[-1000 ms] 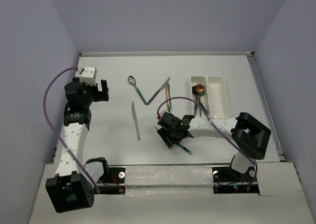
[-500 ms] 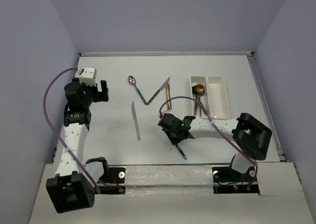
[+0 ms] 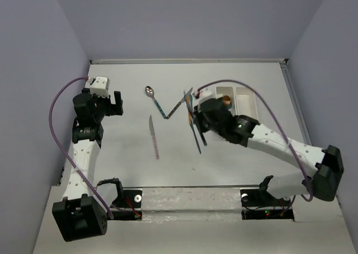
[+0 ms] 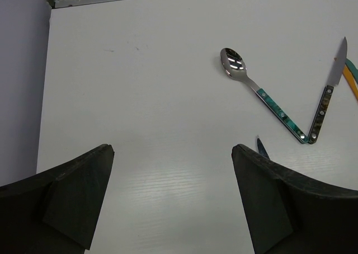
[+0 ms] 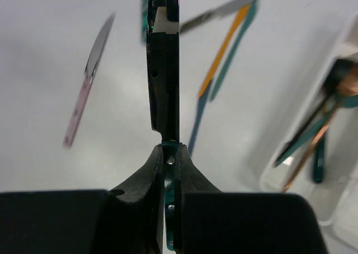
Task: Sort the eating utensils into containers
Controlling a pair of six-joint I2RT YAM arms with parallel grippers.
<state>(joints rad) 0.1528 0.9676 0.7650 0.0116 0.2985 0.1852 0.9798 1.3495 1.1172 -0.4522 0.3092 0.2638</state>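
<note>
I need to move my right gripper to the right in the top view, down into the empty tray (image 3: 246, 104), and release the knife there, because one tray holds the copper spoon.
My right gripper (image 3: 196, 120) (image 5: 169, 147) is shut on the teal riveted handle of a dark-bladed knife (image 3: 197, 143) (image 5: 164, 86), held above the table just left of the two joined white trays (image 3: 246, 97) (image 5: 267, 175). The left tray holds a copper spoon (image 3: 225, 100) and some teal-handled pieces. On the table lie a teal-handled spoon (image 3: 152, 97) (image 4: 251, 86), a dark-handled knife (image 3: 178, 104) (image 4: 327, 97), a pink-handled knife (image 3: 154, 137) (image 5: 86, 86) and orange and teal utensils (image 5: 224, 52). My left gripper (image 3: 117, 103) (image 4: 173, 203) hangs open at the far left, holding nothing.
Purple cables loop over both arms. The right arm (image 3: 268, 139) stretches across the near right of the table and covers part of the trays. The table's back edge (image 3: 184, 61) meets the wall.
The right gripper closed on the teal-handled knife near the front of the table, lifted it and swung it back toward the trays. The left arm stayed put.
</note>
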